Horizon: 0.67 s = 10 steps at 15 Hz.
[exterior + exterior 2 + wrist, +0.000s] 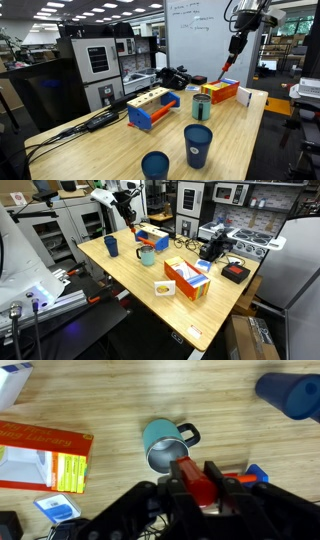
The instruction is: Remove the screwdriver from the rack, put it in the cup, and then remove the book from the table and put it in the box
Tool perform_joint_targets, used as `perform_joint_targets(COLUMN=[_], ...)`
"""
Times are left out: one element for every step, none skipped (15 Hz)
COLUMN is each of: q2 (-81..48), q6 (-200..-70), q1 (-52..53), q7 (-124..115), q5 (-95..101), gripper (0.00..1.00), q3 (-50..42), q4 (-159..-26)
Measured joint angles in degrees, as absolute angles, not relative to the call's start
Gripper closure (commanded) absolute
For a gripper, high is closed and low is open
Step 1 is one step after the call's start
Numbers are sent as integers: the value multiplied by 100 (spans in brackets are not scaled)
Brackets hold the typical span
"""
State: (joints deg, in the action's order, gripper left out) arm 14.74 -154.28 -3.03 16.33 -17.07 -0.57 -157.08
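Observation:
The screwdriver (194,484) hangs high and off to one side, so my gripper will next move over the open teal cup's opening and then lower the screwdriver inside.
My gripper (197,475) is shut on the screwdriver (194,484), whose red-orange handle sits between the two black fingers. It hangs high above the table in both exterior views, gripper (236,42) (127,208), with the tool (228,66) pointing down. The teal cup (162,446) (201,107) (147,256) stands upright just beyond the fingertips in the wrist view. The blue rack (151,107) (152,237) lies nearby, with its end (257,474) at the right. The orange box (40,455) (220,92) (185,280) lies on the table, and the white book (12,385) (244,97) (166,288) stands beside it.
Two dark blue cups (198,145) (155,165) stand near a table edge; one blue cup (290,395) shows in the wrist view. Black gear (213,248) and a small black case (235,273) sit at one side. Cables (95,123) trail across a corner.

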Motion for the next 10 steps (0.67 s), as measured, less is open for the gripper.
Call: perform_joint_targets(q2=[1532,1538,1513,1452,1356,1217,1040,840,603,356], q6=[-15428,-15428,-15428,-15428,-15429,-15428,-15429,-15429,-15429,-15429], q1=[-244,-171,-94,-4,92,191,274,325,352,358], q7=[1642,1671,1727,1814,1936,2074,2230,2377,2517,2664], q5=[-1685,-1681,-1681,-1710,-1764,-1850,-1958,-2066,-2184,-2324], gripper=[93,93,93,93,93,93,93,93,93,93], q3=[-138,-228,-318,-418,-524,-627,-706,-749,-767,-767], q4=[-15707,-15692,-15666,-15619,-15554,-15462,-15346,-15214,-15057,-14885])
